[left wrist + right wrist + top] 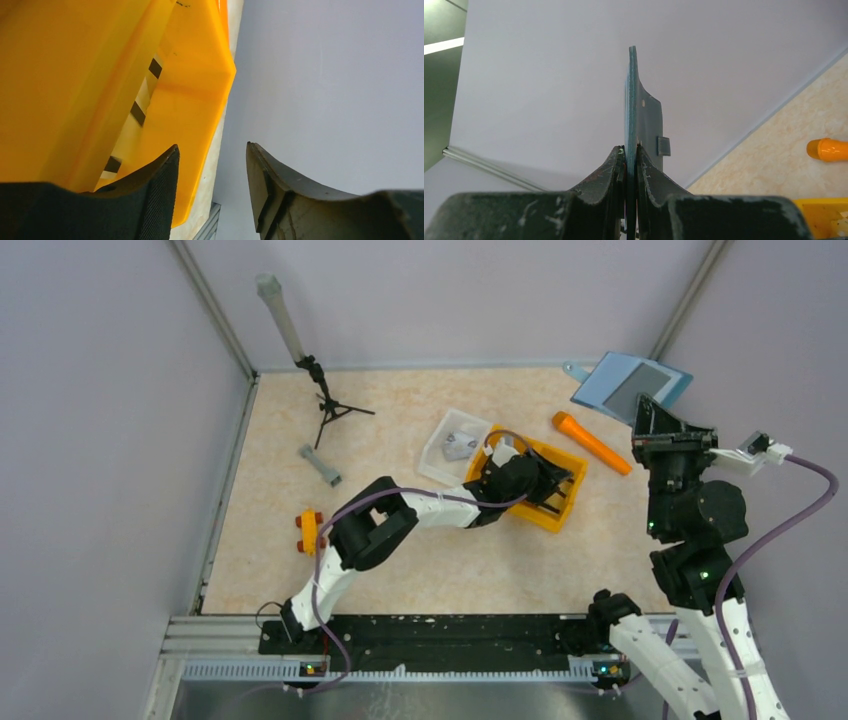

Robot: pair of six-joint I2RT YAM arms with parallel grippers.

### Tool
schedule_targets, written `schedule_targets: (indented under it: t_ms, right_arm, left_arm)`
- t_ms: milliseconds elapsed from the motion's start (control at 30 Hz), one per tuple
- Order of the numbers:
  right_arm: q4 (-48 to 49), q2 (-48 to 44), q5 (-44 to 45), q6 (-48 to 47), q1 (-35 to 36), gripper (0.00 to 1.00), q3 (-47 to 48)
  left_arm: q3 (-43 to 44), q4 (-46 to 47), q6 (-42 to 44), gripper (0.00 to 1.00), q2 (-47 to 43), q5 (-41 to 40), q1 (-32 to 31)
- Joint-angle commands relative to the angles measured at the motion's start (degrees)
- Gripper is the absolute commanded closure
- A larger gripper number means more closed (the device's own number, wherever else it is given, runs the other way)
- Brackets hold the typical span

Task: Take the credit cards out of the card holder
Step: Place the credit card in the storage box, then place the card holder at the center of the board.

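Note:
My right gripper will move the holder [628, 385] back and down next and let go of it over the bare near tabletop, because that is below, to the gripper's left in the top view.
The card holder [628, 385] is a flat teal-blue wallet, lying open with a grey panel facing up, held in the air at the far right. My right gripper [655, 422] is shut on its lower edge. In the right wrist view the holder [643, 115] stands edge-on between the closed fingers of the gripper [631, 150]. I cannot make out any credit card in it. My left gripper [550, 488] is open and empty over the orange divided bin [566, 456]. In the left wrist view the gripper [212, 149] hangs beside the bin's wall [190, 75].
A white tray [432, 462] holding a grey item lies left of the bin. An orange cylinder [590, 442] lies between the bin and the right arm and shows in the right wrist view [827, 149]. A black tripod [328, 408], a grey bar [320, 465] and a small orange piece [308, 530] are at the left.

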Motion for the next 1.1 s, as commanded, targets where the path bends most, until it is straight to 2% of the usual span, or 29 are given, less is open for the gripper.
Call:
schedule_targets:
  t_ms: [0,167,233,367,533,600,700,733,800,900,1000,1067]
  right_arm:
    - [1.88,-1.11,-0.31,0.58,-0.42,1.0,0.32]
    - [1.47,-1.11,-0.47,0.34,-0.38,1.0,0.79]
    - [0.9,-1.04,-1.09,-0.17,-0.38,1.0,1.38]
    - [-0.62,-0.46,-4.87,-2.5,-0.46,1.0,2.16]
    - [-1.23,-0.12,-14.02,-6.75,-0.43,1.0,0.56]
    - [-0.54,0.17,-18.71,-6.91,-0.37,1.0,-1.4]
    - [4.59,0.08,-28.31,-6.13,-0.42,1.0,-7.5]
    - [6.82,0.15,-31.92,-4.44,-0.43,1.0,-9.71]
    - [11.48,0.87,-37.93,-0.36,-0.45,1.0,-14.02]
    - [21.45,3.65,-47.27,7.31,-0.33,1.0,-20.71]
    - [30.57,7.54,-54.12,9.97,-0.22,1.0,-25.49]
    - [33.04,8.76,-55.14,11.44,0.43,1.0,-27.47]
  left_arm:
    - [-0.84,-4.32,4.48,0.43,-4.35,-1.36,0.23]
    - [-3.29,-7.24,11.32,0.4,-10.65,-1.95,0.09]
    - [-6.87,-6.73,13.8,0.39,-14.09,-2.26,0.2]
    - [-14.91,-5.65,21.74,0.35,-23.4,-2.76,0.53]
    - [-29.16,-4.51,32.26,0.26,-40.4,-2.95,2.14]
    - [-35.12,-4.97,35.03,0.24,-46.3,-0.14,3.92]
    - [-42.06,-4.72,34.83,0.16,-53.43,11.03,9.32]
    - [-45.35,-2.21,34.8,0.13,-55.77,17.5,11.96]
    - [-52.31,5.35,34.61,0.02,-60.81,23.83,15.31]
    - [-61.11,10.07,35.38,0.01,-69.05,25.88,18.78]
    - [-64.4,5.86,37.72,0.01,-77.42,23.97,20.53]
    - [-65.64,3.21,39.33,0.01,-81.4,22.75,20.99]
